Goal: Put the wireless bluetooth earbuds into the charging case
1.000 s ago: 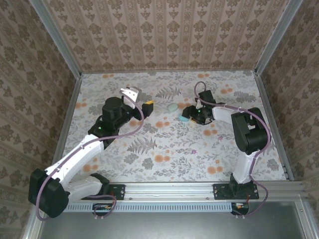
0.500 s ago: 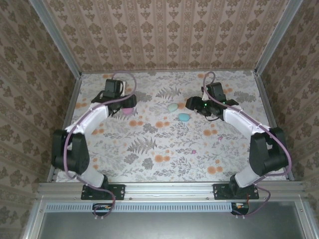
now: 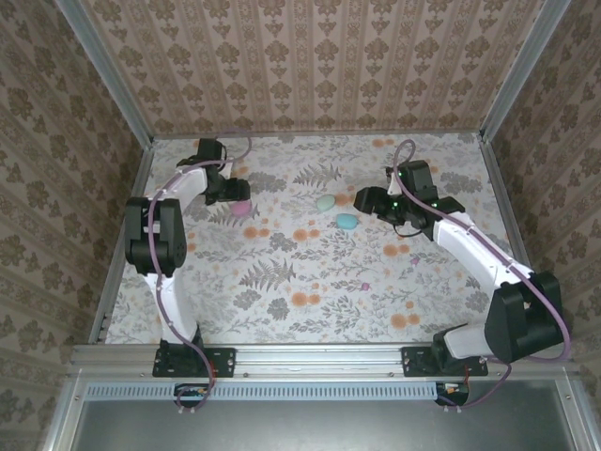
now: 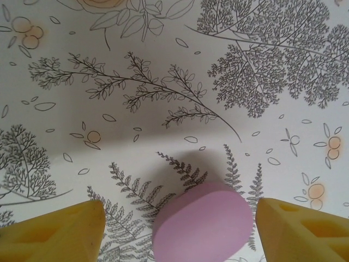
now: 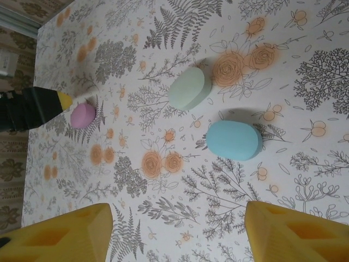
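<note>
To get its fingers along the pink case's long sides to close, my left gripper needs to lower and turn first, since the pink case lies at an angle below.
Three closed pill-shaped charging cases lie on the floral table: a pink one (image 3: 241, 209), a mint one (image 3: 325, 202) and a blue one (image 3: 346, 221). My left gripper (image 3: 228, 192) is open and hovers above the pink case (image 4: 203, 224), with a gap between it and each yellow finger (image 4: 60, 229). My right gripper (image 3: 368, 200) is open and empty, just right of the blue case (image 5: 234, 140), which lies ahead of its fingertips (image 5: 294, 232). The mint case (image 5: 189, 88) sits beyond the blue one. The earbuds are out of view.
Patterned walls and metal rails (image 3: 122, 235) fence the table on all sides. The left arm stretches along the left edge. The pink case (image 5: 83, 115) and a left fingertip (image 5: 64, 99) show at the far left of the right wrist view.
The left arm has come down and slightly to the left, bringing its gripper over the pink case. The right gripper has risen up from the blue case.
</note>
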Controlling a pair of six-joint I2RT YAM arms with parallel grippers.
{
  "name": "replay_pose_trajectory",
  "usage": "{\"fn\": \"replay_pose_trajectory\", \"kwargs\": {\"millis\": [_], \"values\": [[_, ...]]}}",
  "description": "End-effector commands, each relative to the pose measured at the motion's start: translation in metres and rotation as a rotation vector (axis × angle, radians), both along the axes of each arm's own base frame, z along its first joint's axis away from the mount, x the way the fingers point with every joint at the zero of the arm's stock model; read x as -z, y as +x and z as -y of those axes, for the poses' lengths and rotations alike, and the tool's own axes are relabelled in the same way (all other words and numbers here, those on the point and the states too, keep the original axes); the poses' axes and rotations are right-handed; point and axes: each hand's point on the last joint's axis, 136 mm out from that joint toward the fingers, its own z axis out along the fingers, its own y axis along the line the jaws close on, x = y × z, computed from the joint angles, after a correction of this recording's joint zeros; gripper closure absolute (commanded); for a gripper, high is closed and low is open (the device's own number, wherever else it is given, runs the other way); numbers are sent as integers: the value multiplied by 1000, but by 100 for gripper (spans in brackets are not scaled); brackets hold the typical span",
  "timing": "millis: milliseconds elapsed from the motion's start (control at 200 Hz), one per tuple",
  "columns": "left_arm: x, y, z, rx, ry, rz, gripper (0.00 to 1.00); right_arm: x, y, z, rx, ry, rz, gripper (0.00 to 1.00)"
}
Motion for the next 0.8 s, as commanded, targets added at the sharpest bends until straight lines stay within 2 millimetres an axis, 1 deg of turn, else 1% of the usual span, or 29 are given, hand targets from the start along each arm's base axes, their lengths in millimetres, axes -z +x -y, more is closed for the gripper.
{"fn": "replay_pose_trajectory", "kwargs": {"millis": [0, 55, 200, 335, 470, 570, 685, 795], "values": [[-1, -3, 16, 147, -85, -24, 26, 9, -13, 4, 13, -12, -43, 33], [4, -4, 17, 163, -94, -47, 26, 11, -13, 4, 16, -9, -51, 33], [9, -7, 23, 223, -113, -52, 25, 13, -14, 2, 9, -3, -63, 33], [17, -11, 26, 253, -125, -75, 24, 12, -13, 1, 4, -4, -63, 33], [21, -17, 28, 277, -132, -97, 26, 10, -13, 1, -1, -9, -62, 33], [22, -21, 27, 290, -114, -106, 29, 11, -14, 1, -4, -11, -63, 33], [23, -26, 27, 312, -74, -106, 30, 13, -14, 1, -4, -12, -70, 33], [28, -30, 25, 327, -27, -118, 32, 13, -14, 1, -5, -13, -70, 33]]}}
